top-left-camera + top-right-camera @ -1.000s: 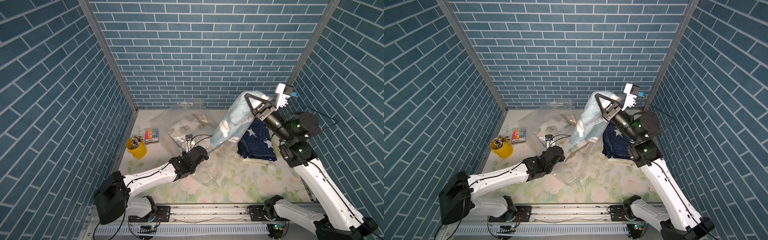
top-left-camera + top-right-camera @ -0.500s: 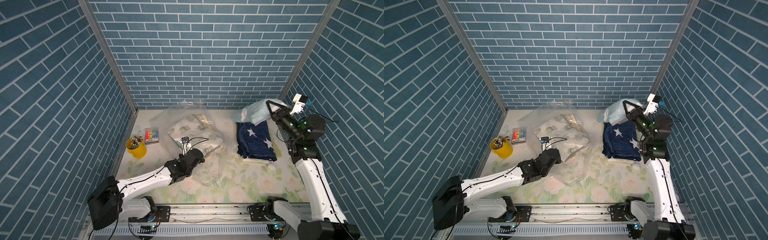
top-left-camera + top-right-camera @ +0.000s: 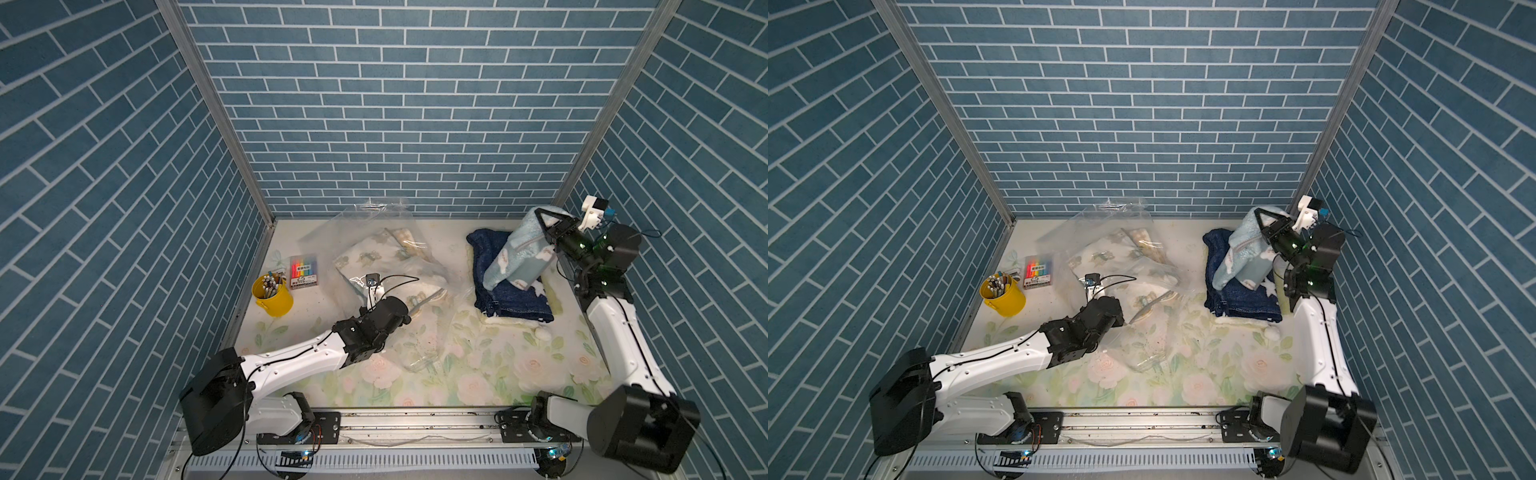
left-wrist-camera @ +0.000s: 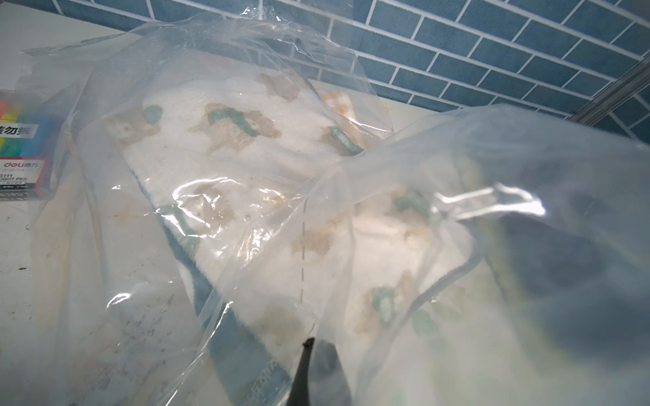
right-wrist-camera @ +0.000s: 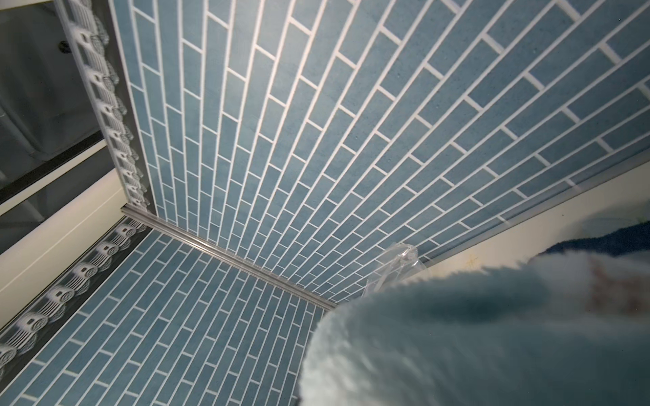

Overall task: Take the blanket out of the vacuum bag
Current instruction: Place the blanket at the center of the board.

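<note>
My right gripper should move back and down to the navy blanket's near edge [image 3: 524,313] next and let go, because the light blue blanket already hangs clear of the bag [image 3: 376,232].
The vacuum bag [image 3: 376,232] [image 3: 1100,232] lies crumpled at the middle back in both top views. A white bear-print blanket [image 3: 386,266] [image 4: 228,147] is inside it. My left gripper [image 3: 415,308] [image 4: 313,346] is shut on a fold of the bag's plastic near the mouth. My right gripper [image 3: 540,217] [image 3: 1263,217] is at the back right, shut on the top of a light blue blanket [image 3: 519,257] [image 5: 457,334]. That blanket hangs clear of the bag, its lower end resting on a navy star blanket [image 3: 511,303]. Fleece hides the right jaws in the wrist view.
A yellow cup of pens [image 3: 274,295] and a pack of highlighters [image 3: 304,272] stand at the back left by the wall. A small white round thing [image 3: 542,332] lies in front of the navy blanket. Brick walls close three sides.
My right arm has swung from the middle to the back right, carrying the light blue blanket away from the bag and down onto the navy one. The left arm has shifted only slightly.
</note>
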